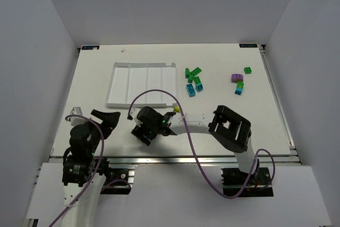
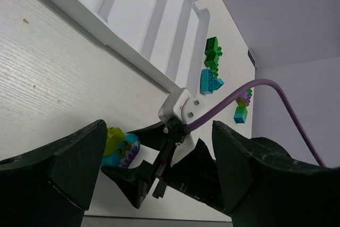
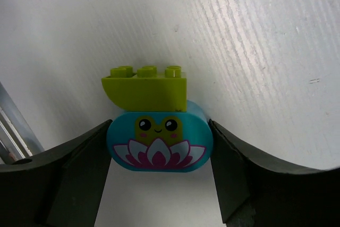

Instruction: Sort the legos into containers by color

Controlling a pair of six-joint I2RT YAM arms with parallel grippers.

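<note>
Different colors are stuck together, so I will move my left gripper to the right in the top view and close it on the yellow-green lego (image 2: 113,140).
My right gripper (image 3: 159,155) is low over the table, its two fingers pressed against the sides of a teal-blue lego (image 3: 159,144) printed with a frog and a flower. A yellow-green lego (image 3: 146,89) is stuck on top of it. The left wrist view shows the same pair (image 2: 121,150) between the right gripper's fingers. From above, the right gripper (image 1: 143,132) hides them. My left gripper (image 1: 106,118) hangs open and empty near the front left. The white tray (image 1: 139,86) of containers holds no legos. Green and teal legos (image 1: 193,78) lie to its right.
A second cluster of purple, green and teal bricks (image 1: 239,82) lies further right. The right arm's purple cable (image 1: 159,93) arches over the tray's near edge. The right arm's elbow (image 1: 229,127) sits front right.
</note>
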